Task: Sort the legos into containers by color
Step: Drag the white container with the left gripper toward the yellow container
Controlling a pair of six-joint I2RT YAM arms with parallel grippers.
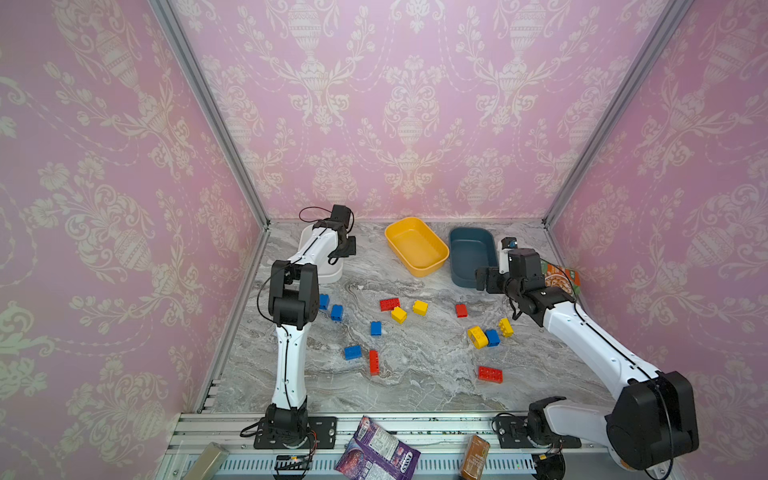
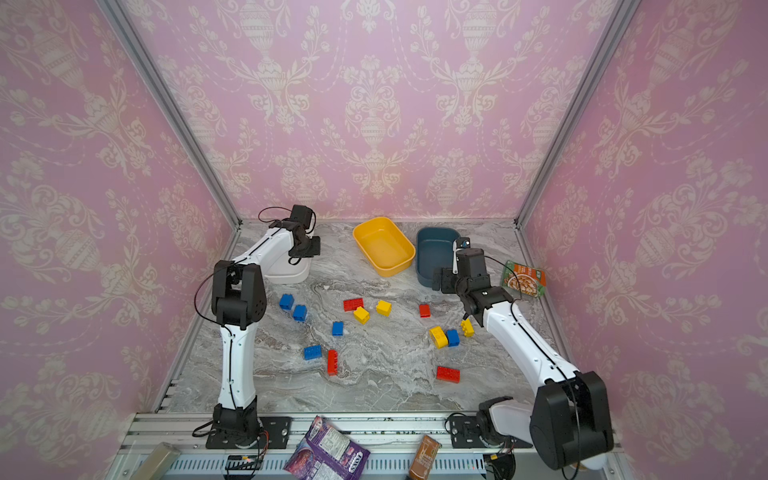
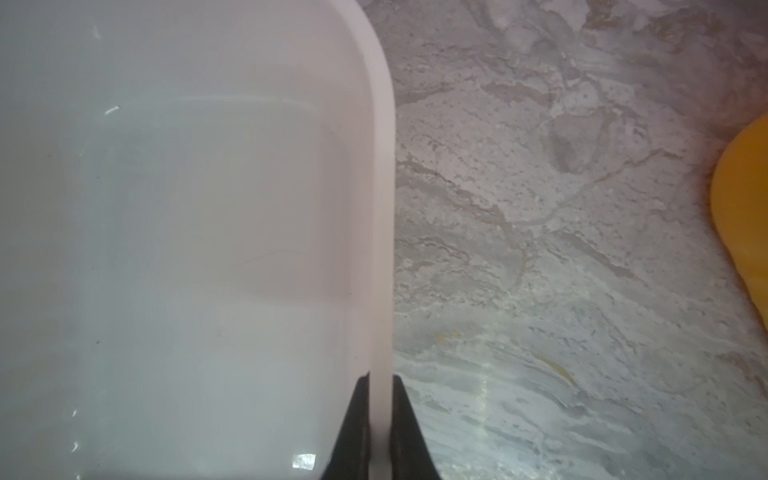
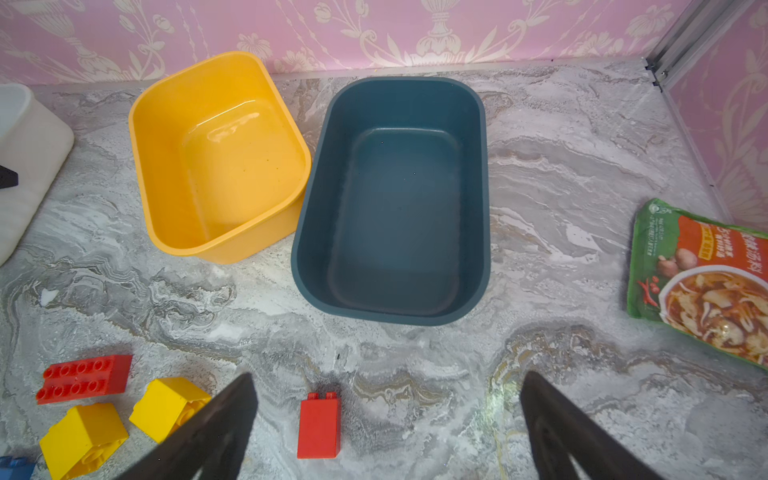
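My left gripper slides the white container toward the yellow container (image 1: pixel 415 249) (image 3: pixel 745 209) next, across bare table from the gripper, narrowing the gap, and releases the white container's rim.
My left gripper (image 3: pixel 380 378) is shut on the right rim of the white container (image 3: pixel 384 208) at the back left (image 1: pixel 330 272). The yellow container (image 1: pixel 415 249) and the teal container (image 1: pixel 469 257) stand empty at the back middle. My right gripper (image 4: pixel 386 376) hangs open in front of the teal container (image 4: pixel 399 208), holding nothing. A short red lego (image 4: pixel 318 426) lies on the table between its fingers. Blue (image 1: pixel 337 312), red (image 1: pixel 389 304) and yellow (image 1: pixel 399 314) legos lie scattered over the middle of the table. A yellow and blue cluster (image 1: pixel 493 337) sits near the right arm.
A green snack packet (image 1: pixel 561 280) lies against the right wall behind the right arm. A purple packet (image 1: pixel 376 453) and a brown pouch (image 1: pixel 475 457) rest on the front rail. Pink walls close the back and both sides.
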